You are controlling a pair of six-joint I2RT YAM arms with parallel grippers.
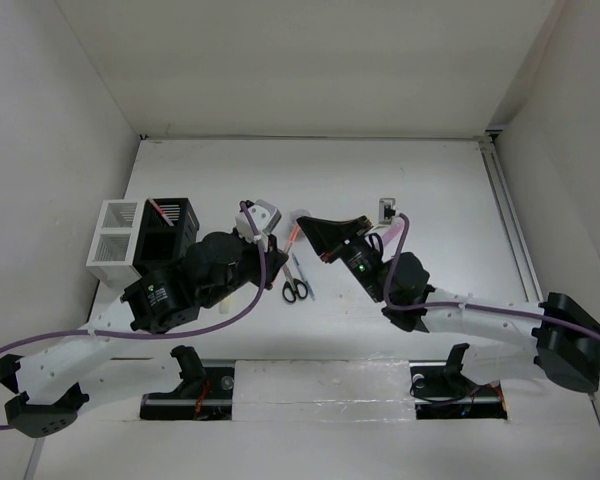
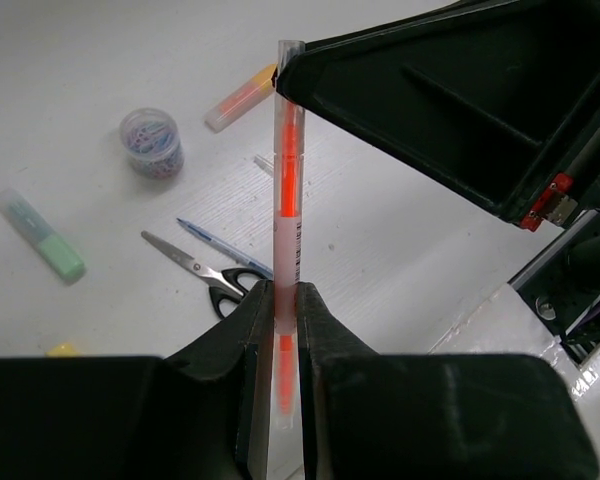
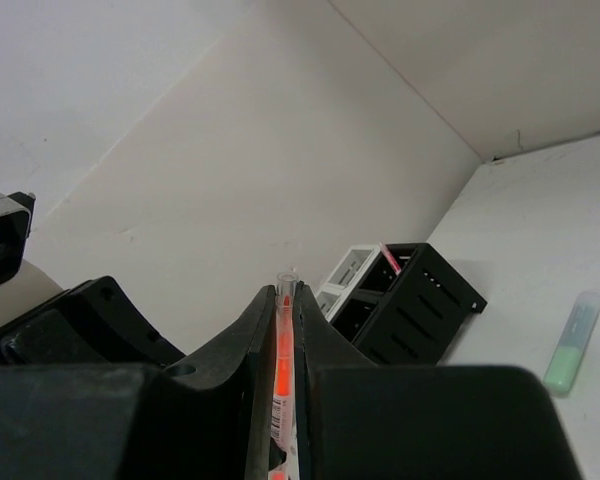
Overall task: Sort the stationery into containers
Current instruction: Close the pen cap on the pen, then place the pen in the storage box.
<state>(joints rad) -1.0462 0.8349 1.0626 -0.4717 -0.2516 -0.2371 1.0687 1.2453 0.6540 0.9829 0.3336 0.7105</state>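
Note:
I will move my left gripper to the left in the top view next, over the black container's far section (image 1: 175,213), to let go of the orange pen, because a red pen stands there.
An orange pen with a clear barrel (image 2: 288,190) is held in the air between both grippers. My left gripper (image 2: 285,295) is shut on its lower part. My right gripper (image 3: 286,298) is shut on its other end, and its black finger (image 2: 430,90) shows at the pen's tip in the left wrist view. In the top view the pen (image 1: 293,238) spans the gap between the two grippers above the table's middle. The black container (image 1: 170,235), with a red pen (image 1: 163,208) in it, and the white container (image 1: 115,235) stand at the left.
On the table lie black-handled scissors (image 2: 205,272), a blue pen (image 2: 220,245), a green highlighter (image 2: 42,238), an orange-yellow highlighter (image 2: 242,97) and a small round greyish-purple jar (image 2: 152,143). The green highlighter (image 3: 572,342) lies right of the black container (image 3: 410,305).

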